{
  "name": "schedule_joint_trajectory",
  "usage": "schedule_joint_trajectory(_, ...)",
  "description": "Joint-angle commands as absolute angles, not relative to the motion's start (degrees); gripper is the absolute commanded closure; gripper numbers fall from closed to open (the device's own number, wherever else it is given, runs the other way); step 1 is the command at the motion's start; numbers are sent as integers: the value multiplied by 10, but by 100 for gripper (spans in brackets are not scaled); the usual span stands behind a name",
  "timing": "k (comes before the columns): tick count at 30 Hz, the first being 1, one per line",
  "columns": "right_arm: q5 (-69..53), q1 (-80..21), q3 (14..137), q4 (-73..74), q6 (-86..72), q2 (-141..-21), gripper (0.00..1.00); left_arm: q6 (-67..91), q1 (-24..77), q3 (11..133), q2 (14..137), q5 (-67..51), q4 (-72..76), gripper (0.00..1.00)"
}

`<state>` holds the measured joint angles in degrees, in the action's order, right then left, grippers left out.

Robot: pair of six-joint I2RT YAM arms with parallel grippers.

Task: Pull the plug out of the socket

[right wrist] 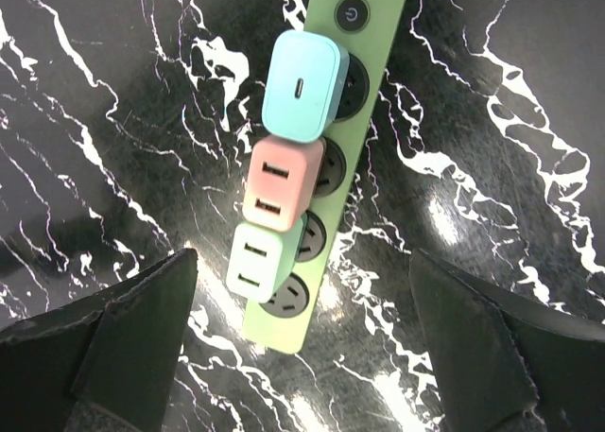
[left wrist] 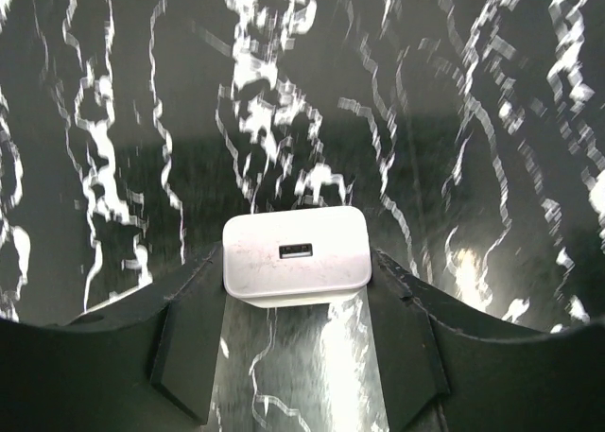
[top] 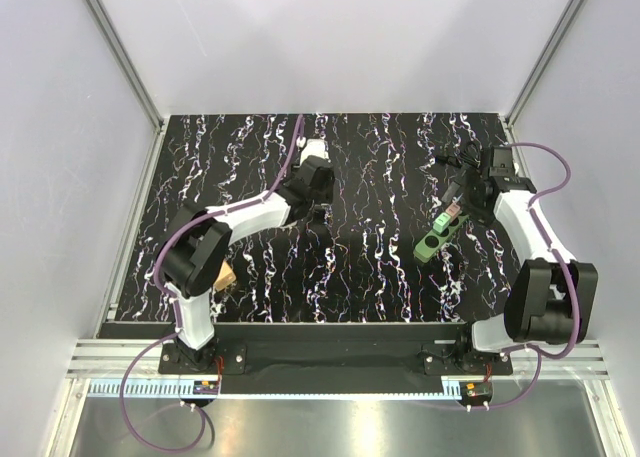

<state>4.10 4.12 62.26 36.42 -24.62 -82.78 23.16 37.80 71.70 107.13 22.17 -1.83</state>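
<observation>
The white plug [left wrist: 295, 254] goes down with my left gripper to the black marbled tabletop beneath it next and is released there, since it is already clear of the green socket.
The socket [right wrist: 374, 44] is a green strip lying slantwise on the black marbled table, at centre right in the top view [top: 430, 245]. Three plugs stand in it: a teal one [right wrist: 301, 84], a pink one [right wrist: 281, 184] and a mint one [right wrist: 263, 262]. The outlet [right wrist: 288, 298] at the near end is bare. My right gripper [right wrist: 301, 285] hovers over the plugs, farther back than that end, open wide, fingers well clear on both sides. My left gripper [left wrist: 297, 267] is far from the strip and shut on a white plug [left wrist: 295, 254], whose USB face points at the camera.
The left arm [top: 255, 212] reaches toward the far middle-left of the table. A tan object [top: 222, 277] lies beside its lower link. A black cable [top: 455, 160] sits at the back right, near the right arm. Pale walls enclose the table [top: 380, 277] on three sides.
</observation>
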Motion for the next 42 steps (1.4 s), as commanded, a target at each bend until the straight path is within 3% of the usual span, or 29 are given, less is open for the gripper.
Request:
schedule_joint_trajectory(1,53,36,634,384,-235,-799,0,263,381,707,1048,242,-37,100)
schedule_joint_trajectory(12,77,19,609,394,-222,-763,0,267,403,688,1048,299,-70,100)
schedule_joint_trajectory(16,78,19,604,395,-220,-759,0,266,404,690,1050,313,-76,84)
schedule_joint_trajectory(23,77,19,602,395,-216,-763,0,263,403,701,1067,319,-83,68)
schedule_joint_trajectory(31,75,19,596,385,-215,-773,0,258,407,695,1058,332,-70,27)
schedule_joint_trajectory(34,73,18,592,382,-216,-769,0,252,408,685,1046,339,-53,18)
schedule_joint_trajectory(42,65,17,592,379,-221,-773,0,223,428,621,972,337,54,10)
